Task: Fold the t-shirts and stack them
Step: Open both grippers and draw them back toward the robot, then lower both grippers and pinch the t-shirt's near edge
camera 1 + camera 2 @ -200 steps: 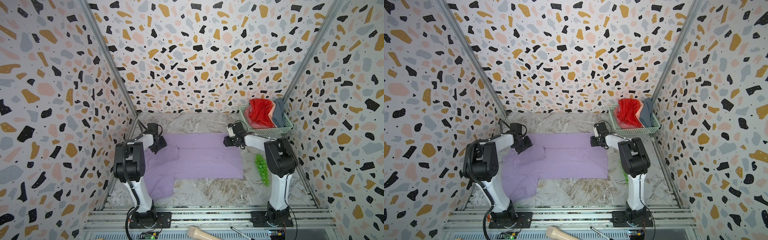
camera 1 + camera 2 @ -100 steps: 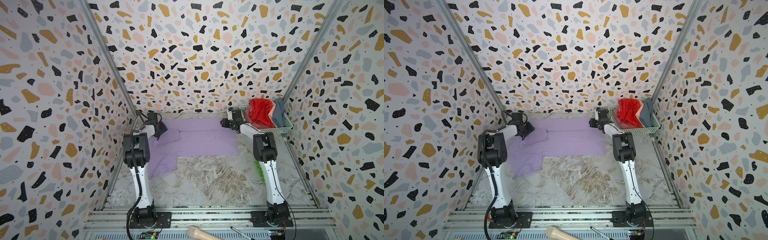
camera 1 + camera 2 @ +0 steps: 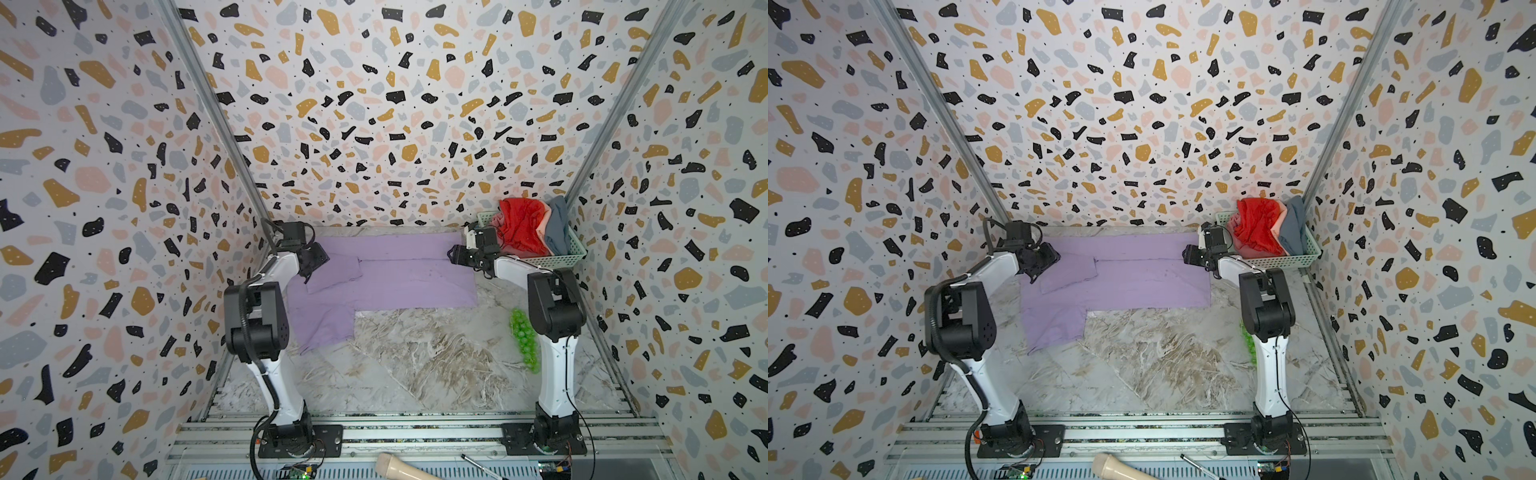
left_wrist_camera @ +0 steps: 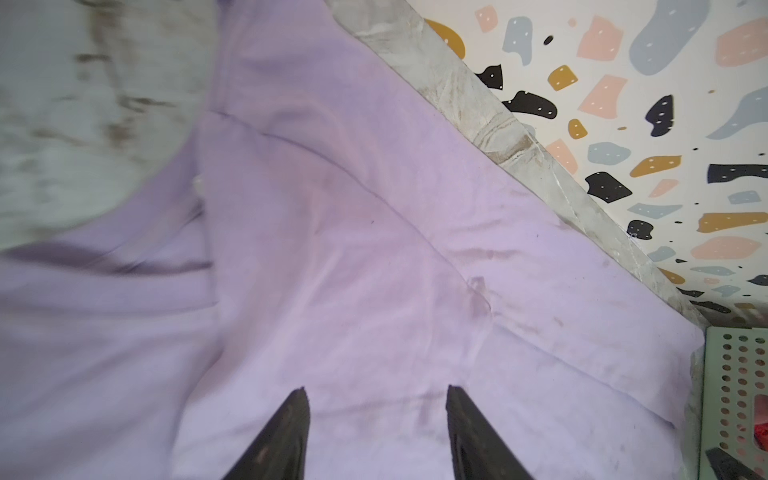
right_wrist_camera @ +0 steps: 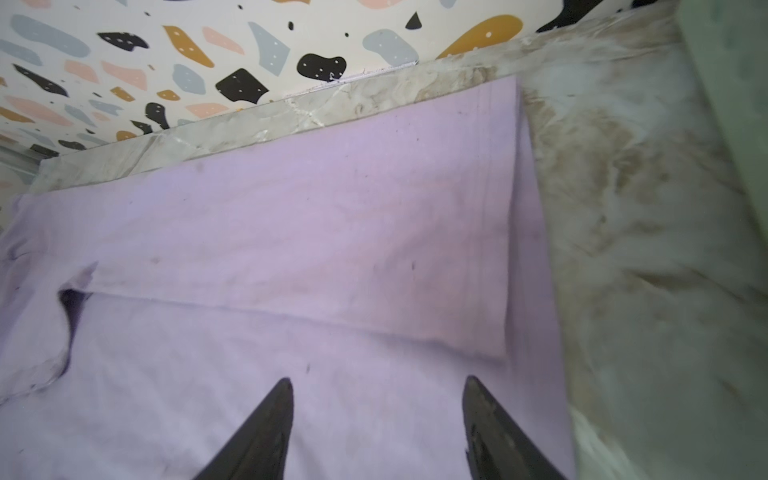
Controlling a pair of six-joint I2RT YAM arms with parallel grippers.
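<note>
The sleeve sticks out. My left gripper will next move back and down onto the sleeve hem's near corner (image 3: 304, 349), which is below it and nearer my base.
The lavender t-shirt (image 3: 399, 278) (image 3: 1133, 282) lies flat at the back of the table. Its far strip is folded over onto itself, and one sleeve trails toward the front left. My left gripper (image 3: 321, 262) (image 4: 376, 390) hovers open over the shirt's left end, near the folded sleeve, with nothing between its fingers. My right gripper (image 3: 455, 253) (image 5: 376, 379) stands open over the shirt's right end (image 5: 291, 208), also empty. The red t-shirt (image 3: 521, 226), the salmon pink one (image 3: 545, 227) and the blue-grey one (image 3: 559, 224) sit bunched in the basket.
The pale green mesh basket (image 3: 552, 262) (image 3: 1283, 262) stands in the back right corner, just behind my right gripper. A green knobbly toy (image 3: 524, 338) lies by the right arm. A beige handle (image 3: 399, 471) and a pen (image 3: 478, 461) rest on the front rail. Patterned walls close in on three sides.
Both grippers dragged the lavender t-shirt toward the back wall, then opened wider and let it go. Both arms have since lifted a little off the shirt.
</note>
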